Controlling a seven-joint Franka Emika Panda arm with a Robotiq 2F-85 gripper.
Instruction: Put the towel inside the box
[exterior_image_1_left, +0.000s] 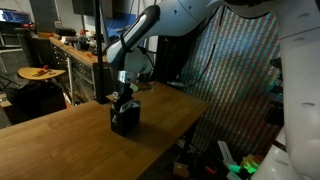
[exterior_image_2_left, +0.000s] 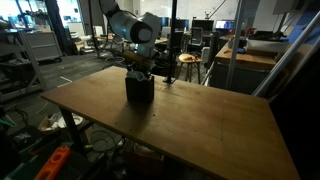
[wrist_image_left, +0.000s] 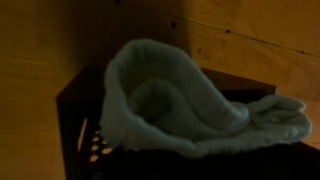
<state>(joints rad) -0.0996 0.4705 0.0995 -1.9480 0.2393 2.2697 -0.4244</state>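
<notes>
The robot's gripper will next rise slightly, stay over the box's open top (exterior_image_2_left: 140, 78) and let go of the bunched towel there, since that opening is directly below it.
The pale grey-white towel (wrist_image_left: 190, 105) fills the wrist view, bunched in a hollow fold right over the black box (wrist_image_left: 75, 115), whose ribbed side shows at the lower left. My gripper's own fingers are lost in the dark bottom of that view. In both exterior views the gripper (exterior_image_1_left: 124, 98) (exterior_image_2_left: 138, 70) points straight down just above the box (exterior_image_1_left: 124, 121) (exterior_image_2_left: 139, 89), which stands on the wooden table (exterior_image_1_left: 60, 145). The gripper looks shut on the towel, which hangs into the box's top.
The box stands near the table's far edge (exterior_image_2_left: 200, 120). Beyond that edge are a stool (exterior_image_2_left: 187, 62) and workbenches (exterior_image_1_left: 75, 50). A patterned screen (exterior_image_1_left: 240, 80) stands beside the table.
</notes>
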